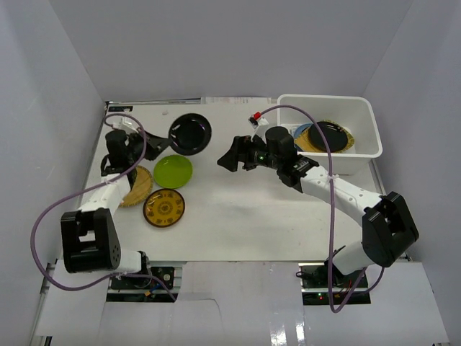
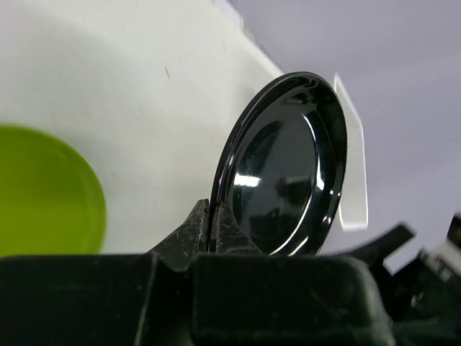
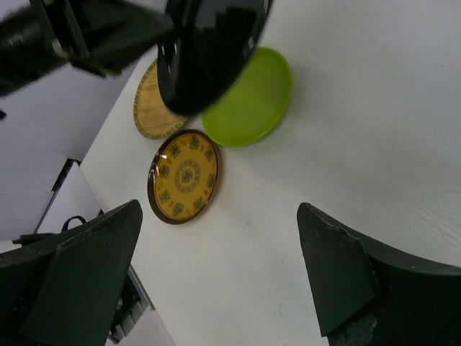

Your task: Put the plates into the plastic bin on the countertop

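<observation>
My left gripper holds the black plate's opposite side. So the right gripper keeps its open fingers nearly in place for the black plate's free rim [image 1: 209, 135] [image 3: 246, 45] and closes there next.
My left gripper [image 1: 164, 132] [image 2: 212, 225] is shut on the rim of a glossy black plate [image 1: 191, 133] [image 2: 284, 166], which it holds tilted above the countertop [image 1: 245, 216]. That plate also shows at the top of the right wrist view [image 3: 209, 50]. Below it lie a lime green plate [image 1: 173, 171] [image 3: 248, 97], a yellow patterned plate [image 1: 164, 207] [image 3: 184, 175] and a woven bamboo plate [image 1: 135, 187] [image 3: 153, 107]. My right gripper [image 1: 227, 157] [image 3: 223, 267] hangs open and empty over the table's middle, facing the black plate. The white plastic bin [image 1: 324, 98] at the back right holds a black plate [image 1: 328, 135] on a yellow one, beside a light blue one [image 1: 302, 132].
Pale grey walls enclose the table on the left, back and right. A purple cable [image 1: 328, 155] loops over the right arm by the bin's near wall. The left arm's cable [image 1: 50, 216] curls past the table's left edge.
</observation>
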Controlling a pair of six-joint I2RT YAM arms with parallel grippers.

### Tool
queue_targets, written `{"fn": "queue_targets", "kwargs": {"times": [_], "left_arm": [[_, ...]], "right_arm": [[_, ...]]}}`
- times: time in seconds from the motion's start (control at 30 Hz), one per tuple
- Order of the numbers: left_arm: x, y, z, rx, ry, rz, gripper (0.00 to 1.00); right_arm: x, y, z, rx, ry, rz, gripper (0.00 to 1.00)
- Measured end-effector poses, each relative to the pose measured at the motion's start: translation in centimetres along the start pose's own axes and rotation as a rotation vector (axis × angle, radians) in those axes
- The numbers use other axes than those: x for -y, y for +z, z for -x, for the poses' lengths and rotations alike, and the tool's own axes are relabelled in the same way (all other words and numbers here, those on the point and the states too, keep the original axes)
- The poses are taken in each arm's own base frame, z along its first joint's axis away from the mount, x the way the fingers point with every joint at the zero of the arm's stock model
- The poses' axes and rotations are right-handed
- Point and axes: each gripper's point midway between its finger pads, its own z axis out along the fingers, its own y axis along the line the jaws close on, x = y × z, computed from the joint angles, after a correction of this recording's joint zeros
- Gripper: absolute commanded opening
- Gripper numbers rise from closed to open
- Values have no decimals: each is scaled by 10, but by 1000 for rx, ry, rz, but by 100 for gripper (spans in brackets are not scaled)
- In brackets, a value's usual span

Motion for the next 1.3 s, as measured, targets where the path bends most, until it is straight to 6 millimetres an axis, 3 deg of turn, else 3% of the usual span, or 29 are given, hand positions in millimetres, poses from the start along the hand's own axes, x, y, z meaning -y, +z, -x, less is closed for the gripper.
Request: {"fn": "queue_targets", "kwargs": {"times": [0.07,0.13,0.17,0.33,0.43,0.47,0.53,0.57,0.6,0.67,0.7,0.8,0.87,0.97,1.03,1.17,1.3], "left_arm": [[11,-6,-39,-83,-1,-33,0],[12,-15,-66,-138,-9,-41,0],[13,-19,-75,-155,-11,-42,0],[36,-42,-99,-190,27,-110,0],[52,-51,-103,-193,59,-164,0],[56,-53,-104,-196,65,-177,0],[58,-53,-108,-207,72,-189,2],[58,-53,-110,-216,73,-189,14],[56,-53,-113,-224,76,-188,24],[54,-55,-118,-241,80,-190,51],[54,-55,-120,-249,86,-192,76],[58,-61,-125,-268,109,-213,98],[64,-70,-126,-273,141,-235,98],[72,-84,-127,-273,205,-258,98],[76,-94,-127,-268,258,-267,98],[76,-112,-132,-265,351,-275,98],[74,-126,-139,-266,405,-276,98]], "right_arm": [[-4,5,8,14,6,-1,95],[-3,7,14,30,13,-14,98],[-2,7,15,37,16,-21,100],[7,8,17,54,38,-75,83],[10,8,18,59,48,-93,73],[11,8,18,60,50,-97,57],[11,8,17,59,53,-99,39],[11,8,17,59,59,-99,24],[12,7,17,60,60,-104,16],[13,7,17,64,66,-115,8],[14,6,18,67,71,-125,8],[24,0,22,90,71,-173,8],[29,-8,31,117,72,-194,8],[46,-31,61,193,84,-229,8],[68,-55,87,264,102,-276,8],[136,-129,140,447,137,-459,8],[201,-192,157,553,184,-667,8]]}}
